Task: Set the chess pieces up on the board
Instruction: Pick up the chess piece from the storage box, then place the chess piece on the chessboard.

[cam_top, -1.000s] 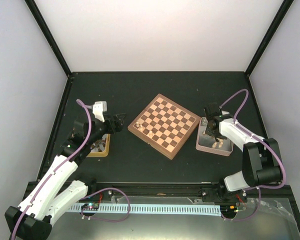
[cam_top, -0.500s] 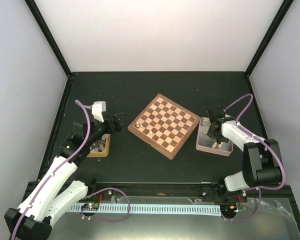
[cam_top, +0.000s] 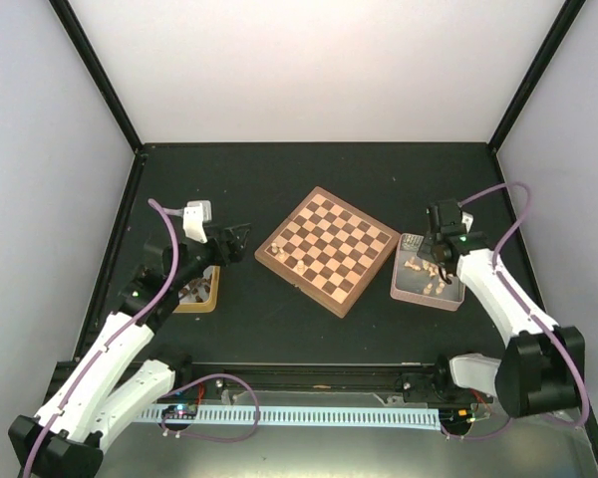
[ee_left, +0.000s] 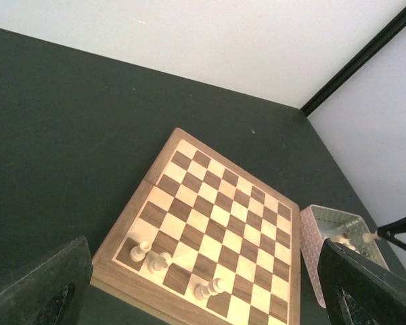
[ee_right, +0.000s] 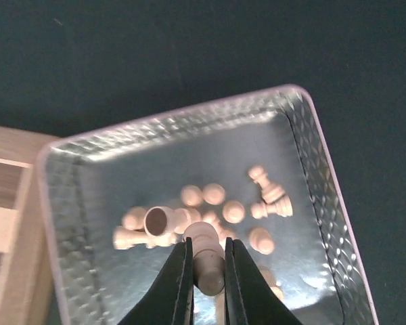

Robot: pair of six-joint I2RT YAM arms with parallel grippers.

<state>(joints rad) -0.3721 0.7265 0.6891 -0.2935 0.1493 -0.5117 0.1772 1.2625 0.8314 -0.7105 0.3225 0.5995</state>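
Note:
Next, my right gripper will swing across the board (ee_left: 220, 223) and down onto the empty dark square between pale pieces, since that square lies to its left in the top view.
The chessboard (cam_top: 328, 249) lies mid-table, turned diamond-wise. In the left wrist view the board (ee_left: 220, 223) carries three pale pieces near its near-left edge: one (ee_left: 140, 251), one (ee_left: 158, 261) and one (ee_left: 209, 289). My right gripper (ee_right: 208, 261) is shut on a pale chess piece (ee_right: 206, 257), held above the grey tray (ee_right: 74, 176), which holds several loose pale pieces (ee_right: 213, 195). In the top view the right gripper (cam_top: 441, 249) is over that tray (cam_top: 407, 288). My left gripper (cam_top: 237, 239) hangs left of the board, jaws wide open and empty.
A yellow-wood tray (cam_top: 207, 299) sits under my left arm, mostly hidden. The grey tray also shows at the right in the left wrist view (ee_left: 310, 237). Black frame posts and white walls enclose the dark table.
My right gripper has risen from the grey tray with a pale piece and shifted slightly right and back. My left arm has barely moved.

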